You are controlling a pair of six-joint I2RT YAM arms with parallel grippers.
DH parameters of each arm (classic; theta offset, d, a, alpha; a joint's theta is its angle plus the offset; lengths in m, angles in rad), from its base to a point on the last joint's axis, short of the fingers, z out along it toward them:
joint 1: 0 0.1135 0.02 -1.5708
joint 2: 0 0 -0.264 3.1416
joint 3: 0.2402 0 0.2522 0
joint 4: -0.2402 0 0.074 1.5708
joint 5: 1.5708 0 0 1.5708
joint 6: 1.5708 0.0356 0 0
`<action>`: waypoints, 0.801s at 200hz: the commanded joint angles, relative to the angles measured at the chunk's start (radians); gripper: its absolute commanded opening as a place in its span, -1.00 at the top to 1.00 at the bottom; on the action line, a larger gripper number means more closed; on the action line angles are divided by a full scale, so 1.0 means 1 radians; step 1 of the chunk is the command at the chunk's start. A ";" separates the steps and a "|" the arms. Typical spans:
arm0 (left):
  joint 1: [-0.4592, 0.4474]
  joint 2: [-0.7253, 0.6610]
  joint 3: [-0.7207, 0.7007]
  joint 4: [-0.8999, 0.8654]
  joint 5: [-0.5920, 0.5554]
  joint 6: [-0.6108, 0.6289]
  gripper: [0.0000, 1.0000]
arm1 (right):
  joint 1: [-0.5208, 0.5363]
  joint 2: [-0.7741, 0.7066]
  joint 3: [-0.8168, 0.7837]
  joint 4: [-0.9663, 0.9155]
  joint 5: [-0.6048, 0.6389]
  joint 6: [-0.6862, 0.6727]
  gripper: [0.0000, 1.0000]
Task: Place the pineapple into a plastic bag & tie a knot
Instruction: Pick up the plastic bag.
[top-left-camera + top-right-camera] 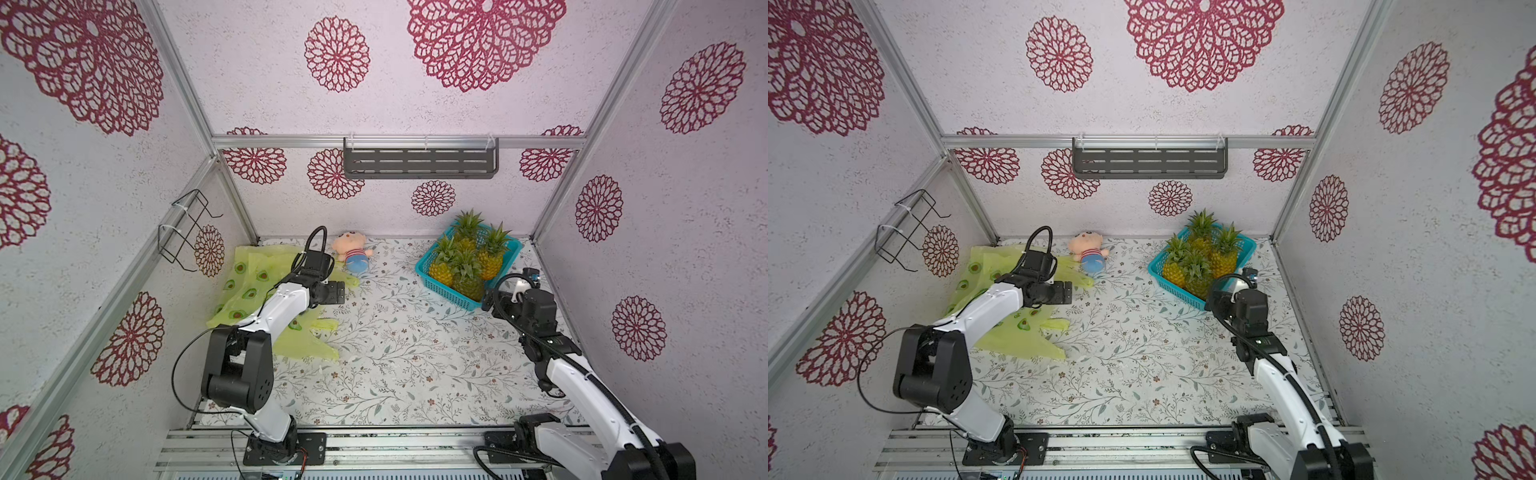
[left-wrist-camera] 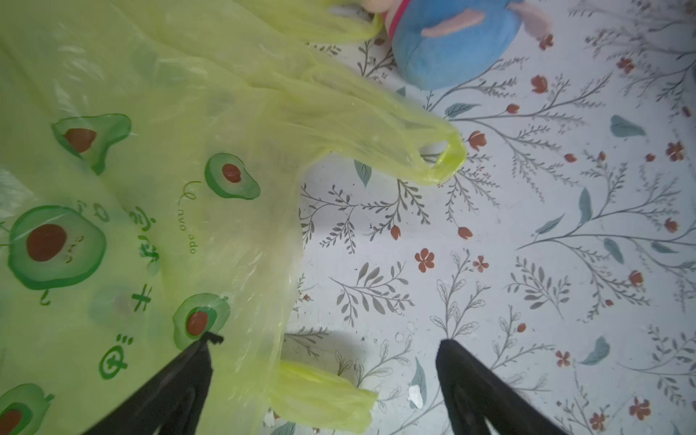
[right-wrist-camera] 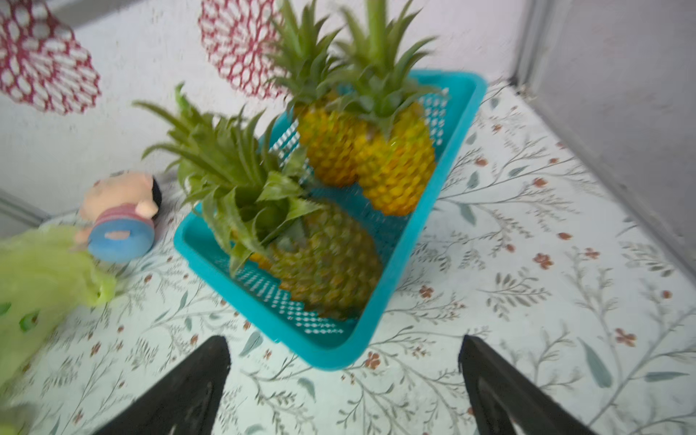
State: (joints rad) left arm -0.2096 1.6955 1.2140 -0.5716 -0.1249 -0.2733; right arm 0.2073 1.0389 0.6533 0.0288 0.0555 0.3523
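Observation:
My left gripper moves outward and down onto the handle loop's tip (image 1: 353,282) (image 2: 448,163) next, since that tip sticks out free near the doll.
Several pineapples stand in a teal basket (image 1: 446,293) at the back right; the nearest pineapple (image 1: 467,284) (image 3: 327,263) lies by the basket's near corner. A yellow-green plastic bag (image 1: 245,286) (image 2: 150,188) with avocado prints lies flat at the left, with one handle loop (image 2: 433,158) stretched toward the middle. My left gripper (image 1: 337,291) (image 2: 328,341) hovers open over the bag's mouth edge and a second handle (image 2: 320,395), holding nothing. My right gripper (image 1: 487,302) (image 3: 344,341) is open just short of the basket's near corner, empty.
A small plush doll (image 1: 353,253) (image 2: 448,49) lies at the back next to the bag's handles. A dark shelf (image 1: 419,162) hangs on the back wall, and a wire rack (image 1: 187,226) hangs on the left wall. Walls close in on three sides.

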 commanded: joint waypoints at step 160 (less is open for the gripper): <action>-0.103 0.533 0.513 -0.004 -0.063 0.189 -0.81 | 0.334 0.409 0.236 0.025 -0.063 0.068 -0.95</action>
State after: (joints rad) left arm -0.3050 2.1944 1.6794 -0.5716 -0.1219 -0.0933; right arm 0.5339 1.4410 0.8551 0.0223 -0.0048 0.3985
